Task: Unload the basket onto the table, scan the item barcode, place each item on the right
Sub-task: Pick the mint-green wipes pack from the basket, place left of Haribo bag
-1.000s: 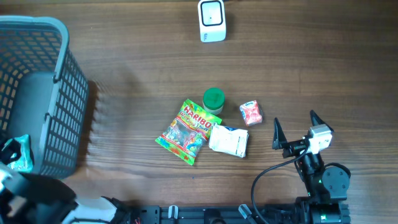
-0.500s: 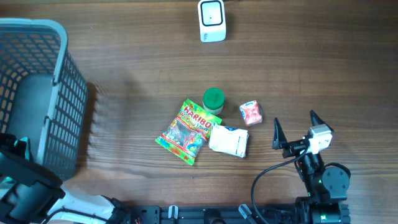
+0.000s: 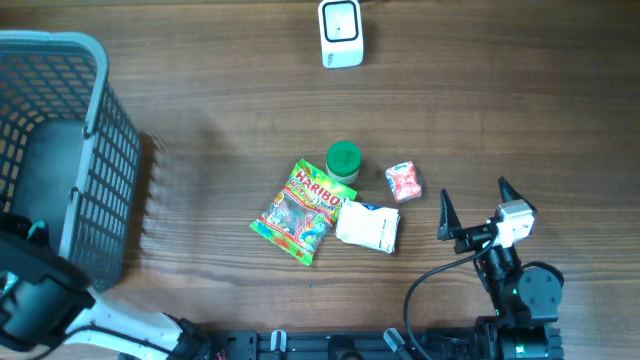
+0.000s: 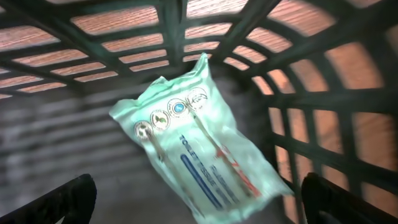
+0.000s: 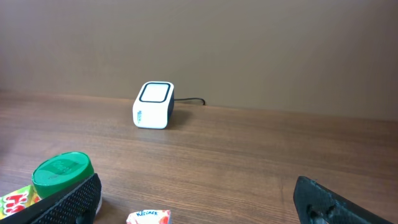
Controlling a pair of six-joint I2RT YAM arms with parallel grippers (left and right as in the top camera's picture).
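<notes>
I will next lower my left gripper into the grey mesh basket onto the printed middle of the tissue pack (image 4: 199, 143) and close, as it lies between my open fingers.
A mint-green tissue pack (image 4: 199, 143) lies loose inside the grey mesh basket (image 3: 60, 42). My left gripper (image 4: 199, 208) hangs open just over it, with one finger on each side and nothing held. In the overhead view the left arm (image 3: 35, 295) covers the basket's near corner. The white barcode scanner (image 3: 341, 33) stands at the table's far edge and shows in the right wrist view too, as the scanner (image 5: 153, 105). My right gripper (image 3: 478, 212) is open and empty at the near right, facing the scanner.
Four items cluster mid-table: a green-lidded jar (image 3: 343, 160), a Haribo bag (image 3: 298, 211), a white pack (image 3: 368, 226) and a small red Kleenex pack (image 3: 403, 182). The basket wall (image 4: 298, 93) closes round the left gripper.
The left arm has shifted over the basket's near corner and now covers the mint pack that showed in the overhead view. The right arm has not moved.
</notes>
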